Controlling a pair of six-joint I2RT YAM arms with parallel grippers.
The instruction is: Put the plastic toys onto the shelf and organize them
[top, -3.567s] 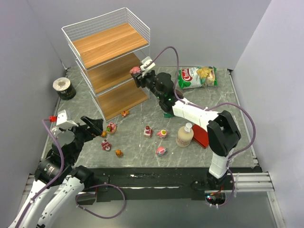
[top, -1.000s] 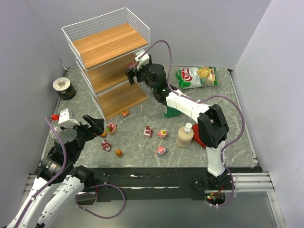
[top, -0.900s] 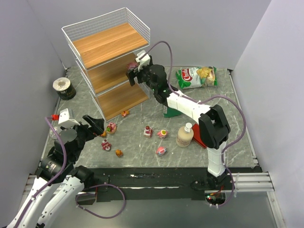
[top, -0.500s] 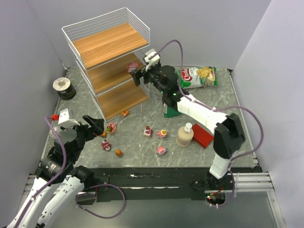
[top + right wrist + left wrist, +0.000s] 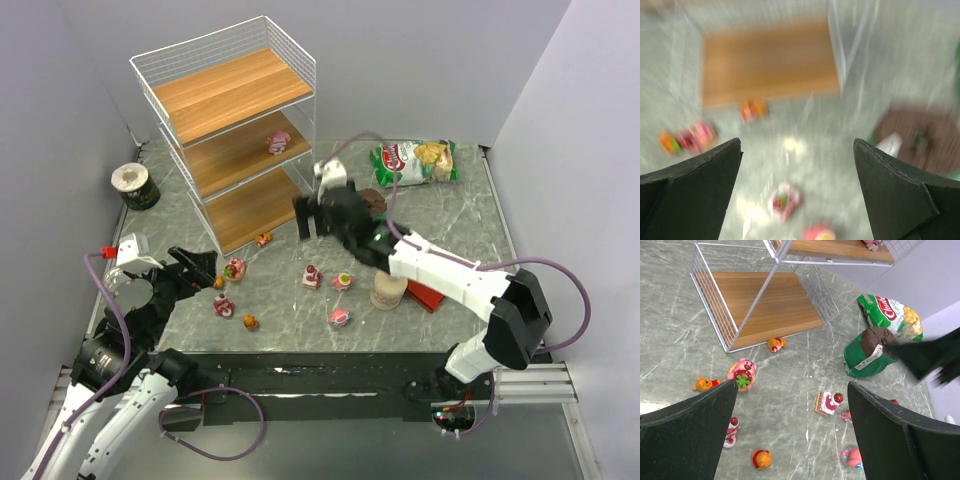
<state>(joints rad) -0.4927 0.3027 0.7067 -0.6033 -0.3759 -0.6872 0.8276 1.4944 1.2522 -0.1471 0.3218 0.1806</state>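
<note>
Next, the right gripper brings its fingers back and down around the pink toy (image 5: 822, 233) beside the cake, since that unshelved toy lies below and back from it.
The shelf (image 5: 232, 95) stands at the back left, a white wire rack with three wooden tiers. One pink toy (image 5: 277, 143) lies on its middle tier. Several toys lie on the table: an orange one (image 5: 263, 239), a pink strawberry one (image 5: 234, 268), a yellow bear (image 5: 218, 282), a red-and-white one (image 5: 223, 306), a cake (image 5: 312, 276) and a pink one (image 5: 340, 318). My right gripper (image 5: 306, 218) is open and empty above the table, right of the bottom tier; its wrist view (image 5: 797, 145) is blurred. My left gripper (image 5: 205, 268) (image 5: 791, 390) is open and empty, above the toys.
A chips bag (image 5: 415, 160) lies at the back right and a green bag (image 5: 867, 352) lies in front of it. A cream bottle (image 5: 388, 288) and a red box (image 5: 428, 297) stand under the right arm. A dark tin (image 5: 133, 185) sits at the far left.
My right gripper carried the pink toy to the middle tier, let it go there, then drew back and down toward the table. The left arm barely moved.
</note>
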